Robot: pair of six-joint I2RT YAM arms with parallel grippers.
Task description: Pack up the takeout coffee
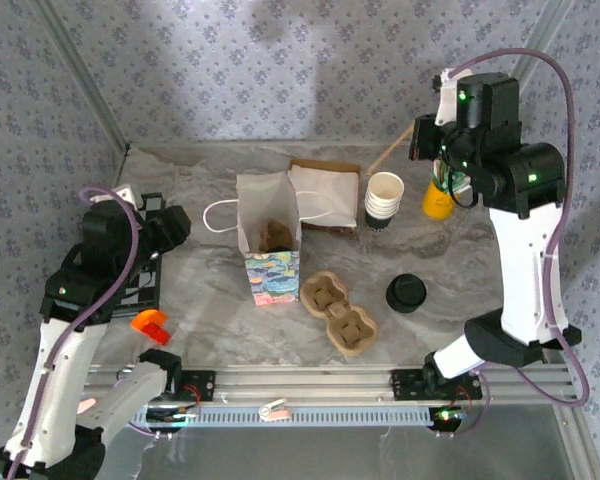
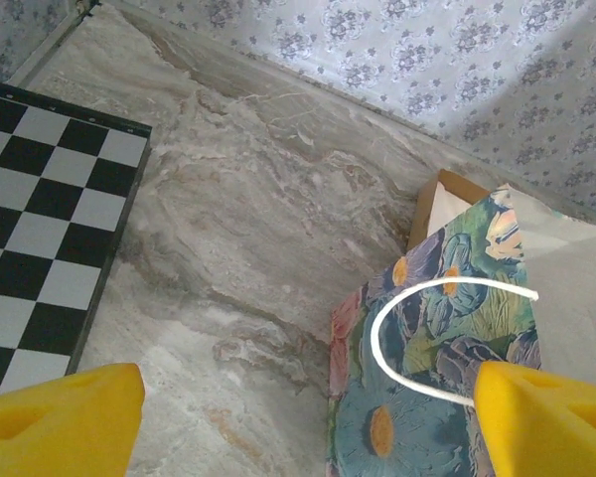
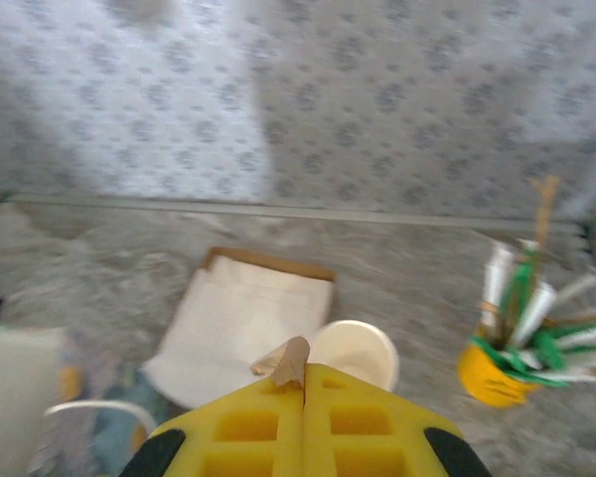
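The right gripper swings past the cup stack, over the floral bag's opening [image 1: 268, 222] next, to release the stick inside, since there is room beside the brown thing.
The takeout coffee [image 1: 406, 293], a small dark cup with a round black lid, stands on the marble table right of a two-hollow cardboard tray [image 1: 338, 311]. An open floral paper bag [image 1: 271, 252] [image 2: 447, 358] stands left of the tray with something brown inside. My left gripper [image 1: 170, 226] [image 2: 303, 427] is open, high beside the bag's left face and its white handle loop, and holds nothing. My right gripper [image 1: 418, 140] [image 3: 304, 370] hangs high over the back right, shut on a thin tan wooden stick [image 1: 385, 155] [image 3: 292, 359].
A stack of cream-rimmed cups [image 1: 384, 198] [image 3: 356, 354] and a yellow cup of sticks and sachets [image 1: 438, 197] [image 3: 512, 353] stand at the back right. Flat white bags [image 1: 325, 192] [image 3: 240, 318] lie behind the floral bag. A checkerboard [image 2: 40, 229] and an orange piece [image 1: 150, 324] are on the left.
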